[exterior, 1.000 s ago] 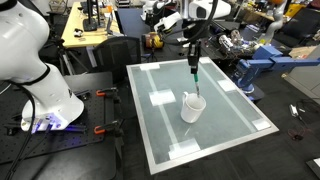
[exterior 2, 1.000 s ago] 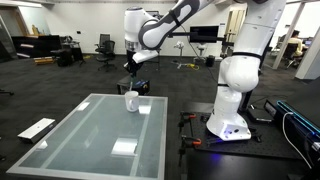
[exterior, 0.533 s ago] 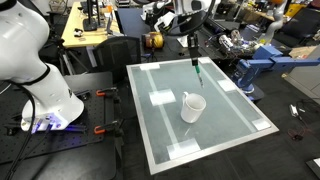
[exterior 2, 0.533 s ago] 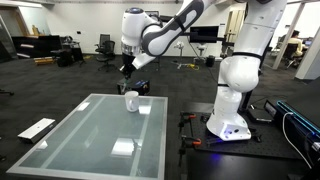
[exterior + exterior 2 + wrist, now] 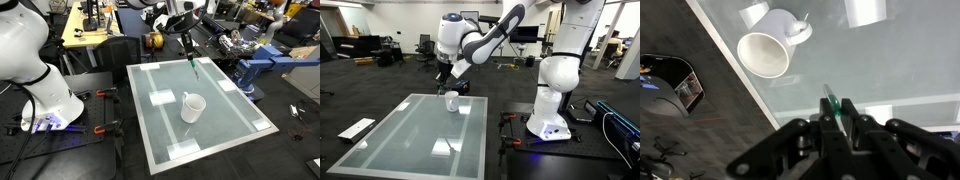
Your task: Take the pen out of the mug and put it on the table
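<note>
I will move my gripper down next toward the open glass table away from the white mug and let go of the green pen [image 5: 193,66] on the table, because that part of the table is empty.
The white mug [image 5: 192,106] stands on the pale glass table [image 5: 230,125]; it shows in both exterior views, near the table's middle in the first and near its far edge [image 5: 451,101] in the second, and in the wrist view [image 5: 768,50] with its open mouth empty. My gripper [image 5: 186,47] is shut on the thin green pen [image 5: 193,66] and holds it in the air, well above the table and away from the mug. In the wrist view the pen [image 5: 832,102] sticks out between the black fingers [image 5: 837,118] over the glass. In an exterior view the gripper [image 5: 442,77] hangs above and beside the mug.
White tape patches [image 5: 160,98] mark the table top. A white robot base [image 5: 45,95] stands beside the table, on a black platform. Wooden workbenches [image 5: 90,30] and cluttered equipment lie behind. Dark floor shows past the table edge [image 5: 700,110].
The gripper has carried the pen away from above the mug toward the table's far side. The mug has stayed put.
</note>
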Robot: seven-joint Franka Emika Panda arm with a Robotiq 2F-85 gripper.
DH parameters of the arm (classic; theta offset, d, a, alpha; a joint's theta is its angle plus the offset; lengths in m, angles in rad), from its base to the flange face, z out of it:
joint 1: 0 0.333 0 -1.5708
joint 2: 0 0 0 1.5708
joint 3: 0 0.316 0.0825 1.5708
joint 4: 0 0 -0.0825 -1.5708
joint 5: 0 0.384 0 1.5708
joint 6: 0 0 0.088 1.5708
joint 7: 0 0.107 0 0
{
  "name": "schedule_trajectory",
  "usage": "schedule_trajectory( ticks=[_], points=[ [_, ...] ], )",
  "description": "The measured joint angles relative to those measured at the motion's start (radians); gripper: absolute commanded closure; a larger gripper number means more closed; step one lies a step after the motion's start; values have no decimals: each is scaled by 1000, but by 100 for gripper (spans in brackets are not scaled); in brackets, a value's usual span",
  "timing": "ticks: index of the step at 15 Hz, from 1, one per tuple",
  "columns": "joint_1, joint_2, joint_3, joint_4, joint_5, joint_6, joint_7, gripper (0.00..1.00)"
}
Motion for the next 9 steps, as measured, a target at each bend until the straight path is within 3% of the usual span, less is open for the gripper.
schedule_trajectory(
  ticks=[4, 9],
  points=[
    [32, 49, 25, 9, -54, 1, 80, 96],
    [97, 136, 31, 42, -197, 2, 277, 96]
  ],
)
